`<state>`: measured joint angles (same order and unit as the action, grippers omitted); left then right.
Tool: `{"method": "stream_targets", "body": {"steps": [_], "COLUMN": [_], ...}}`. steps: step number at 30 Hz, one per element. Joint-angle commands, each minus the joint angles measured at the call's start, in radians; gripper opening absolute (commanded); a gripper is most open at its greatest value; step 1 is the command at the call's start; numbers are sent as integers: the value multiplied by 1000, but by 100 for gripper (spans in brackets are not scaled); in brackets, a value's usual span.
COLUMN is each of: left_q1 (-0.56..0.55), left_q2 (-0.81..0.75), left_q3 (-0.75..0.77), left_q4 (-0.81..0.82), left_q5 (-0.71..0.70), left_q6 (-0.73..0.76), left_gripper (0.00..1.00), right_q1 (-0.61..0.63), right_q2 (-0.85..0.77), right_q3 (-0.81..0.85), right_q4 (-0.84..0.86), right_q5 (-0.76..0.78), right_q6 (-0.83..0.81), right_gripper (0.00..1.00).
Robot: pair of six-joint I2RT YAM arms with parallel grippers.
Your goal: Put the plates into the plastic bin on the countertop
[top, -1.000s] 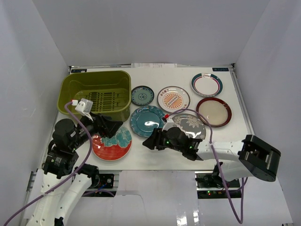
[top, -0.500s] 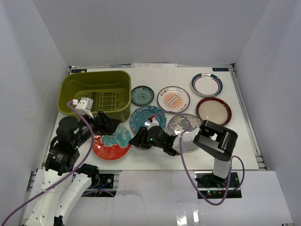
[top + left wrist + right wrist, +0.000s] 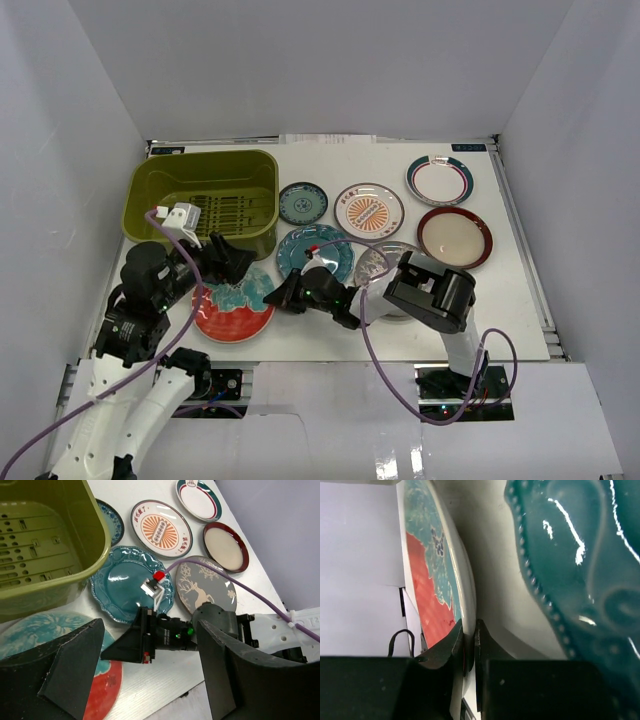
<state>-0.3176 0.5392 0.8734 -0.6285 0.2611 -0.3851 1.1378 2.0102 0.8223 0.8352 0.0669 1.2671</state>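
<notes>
The robot's right gripper next has to lift the red plate and carry it outward, then down to the bin's slotted bottom to let go of it, because tall sides ring that bottom.
The red plate with teal flowers (image 3: pixel 232 308) lies at the front left of the countertop (image 3: pixel 500 300). My right gripper (image 3: pixel 276 297) is shut on its right rim, one finger over and one under the edge (image 3: pixel 470 635). My left gripper (image 3: pixel 235 262) hovers open over that plate's far edge, its fingers (image 3: pixel 75 665) wide apart with nothing between them. The olive-green plastic bin (image 3: pixel 135 200) stands at the back left and shows no plates inside. The plain teal plate (image 3: pixel 297 252) lies just right of the red one (image 3: pixel 427 590).
A small teal plate (image 3: pixel 303 203), an orange sunburst plate (image 3: pixel 369 210), a white plate with teal-red rim (image 3: pixel 440 180), a dark-red-rimmed plate (image 3: pixel 455 237) and a grey patterned plate (image 3: pixel 385 262) lie to the right. My right arm (image 3: pixel 430 290) crosses the grey plate. White walls enclose the table.
My right arm swung left across the front of the table, and its gripper went from open to shut on the red plate's rim. The left arm barely moved.
</notes>
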Motion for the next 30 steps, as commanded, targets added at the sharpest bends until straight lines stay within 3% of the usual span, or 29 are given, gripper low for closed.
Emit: {"method": "stream_targets", "body": {"steps": [1, 5, 9, 12, 15, 23, 26, 30], "left_q1": [-5, -5, -5, -6, -6, -5, -6, -8], "left_q2": [16, 39, 76, 97, 120, 127, 131, 148], "left_q3": [65, 107, 186, 231, 265, 306, 325, 337], "left_q4": [27, 70, 82, 87, 87, 82, 82, 98], "left_q5": [-23, -26, -69, -130, -158, -171, -172, -160], "left_q6": [18, 8, 0, -11, -35, -60, -48, -29], "left_gripper": [84, 83, 81, 79, 78, 72, 71, 72], "right_q1": [8, 5, -7, -53, -142, -364, -395, -394], "right_q2": [-86, -293, -631, -810, -881, -710, -532, -224], "right_q3": [-61, -161, -196, -143, -31, 277, 484, 890], "right_q4": [36, 45, -83, -223, -300, -279, -275, -370], "right_q5": [16, 7, 63, 108, 103, -2, -58, -139], "right_q6": [-35, -113, -275, -435, -543, -589, -581, -592], "right_gripper": [8, 8, 8, 8, 8, 8, 8, 8]}}
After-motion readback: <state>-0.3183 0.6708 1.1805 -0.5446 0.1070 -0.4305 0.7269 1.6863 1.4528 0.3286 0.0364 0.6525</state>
